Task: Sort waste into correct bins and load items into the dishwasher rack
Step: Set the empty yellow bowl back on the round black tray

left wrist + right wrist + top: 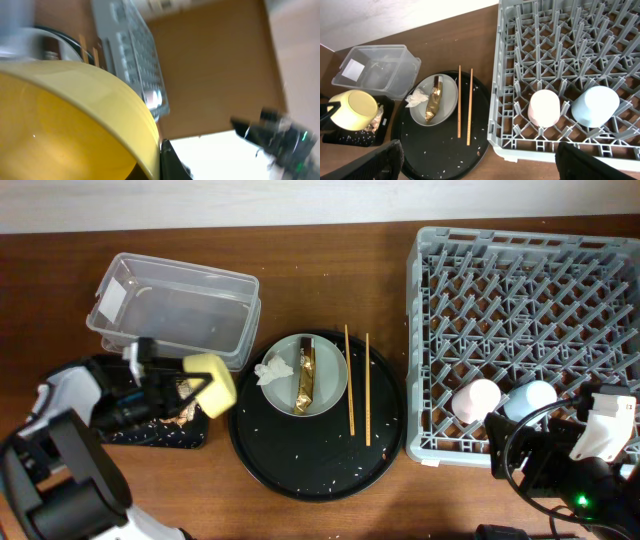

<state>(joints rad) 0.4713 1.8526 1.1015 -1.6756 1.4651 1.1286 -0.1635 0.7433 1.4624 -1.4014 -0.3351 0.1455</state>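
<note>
The scraps (376,119) are in the shallow tray (150,435). My left gripper next needs to turn the bowl upright and then lower it onto the open near part of the round black tray.
My left gripper (200,388) is shut on the yellow bowl (212,383), holding it tilted over the shallow black tray (150,435), where brownish food scraps (376,119) lie. The bowl fills the lower left of the left wrist view (65,125). The pale-grey plate (333,372) on the round black tray holds the white tissue (272,371) and the gold-brown wrapper (306,376). Two chopsticks (358,385) lie beside the plate. The pink cup (476,400) and blue cup (530,399) stand upside down in the grey rack (530,300). My right gripper (477,160) is open and empty, near the rack's front edge.
The clear tub (175,310) with a white label stands at the back left, touching the round black tray (300,460). Rice-like crumbs dot that tray. The right arm's base and cables (560,465) sit at the front right corner.
</note>
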